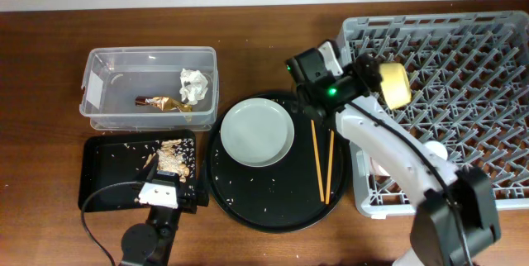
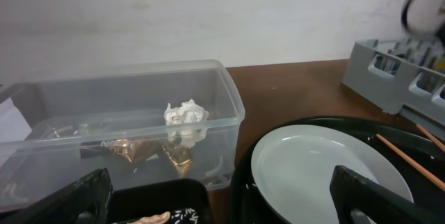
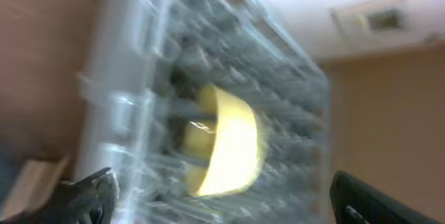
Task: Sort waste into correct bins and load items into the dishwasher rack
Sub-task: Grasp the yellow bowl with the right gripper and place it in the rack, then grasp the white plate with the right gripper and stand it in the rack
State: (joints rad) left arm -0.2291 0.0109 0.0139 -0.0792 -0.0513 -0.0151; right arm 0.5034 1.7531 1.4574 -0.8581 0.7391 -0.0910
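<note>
My right gripper is at the rack, and the bowl is already in the rack. My right gripper should swing away next, turn its fingers down and go down onto the plate's rim (image 1: 290, 134) beside the chopsticks.
The yellow bowl (image 1: 395, 84) stands on edge among the pegs of the light-grey dishwasher rack (image 1: 463, 43). My right gripper (image 1: 369, 74) is open just left of the bowl, apart from it; the blurred right wrist view shows the bowl (image 3: 226, 144) ahead of the spread fingers (image 3: 226, 203). The grey-green plate (image 1: 257, 133) and two chopsticks (image 1: 322, 163) lie on the round black tray. The clear tub (image 1: 107, 109) holds the white tissue (image 1: 194, 84) and the brown-gold wrapper (image 1: 164, 102). The shallow black tray (image 1: 103, 175) holds tan food scraps (image 1: 173, 159). My left gripper (image 1: 161, 190) is open and empty over it. No cups show.
The large round black tray (image 1: 248, 208) lies between the bins and the rack, with scattered crumbs on it. The right arm (image 1: 397, 146) crosses the rack's left edge. In the left wrist view the tub (image 2: 229, 113), the plate (image 2: 313, 168) and the rack's corner (image 2: 389, 78) lie ahead.
</note>
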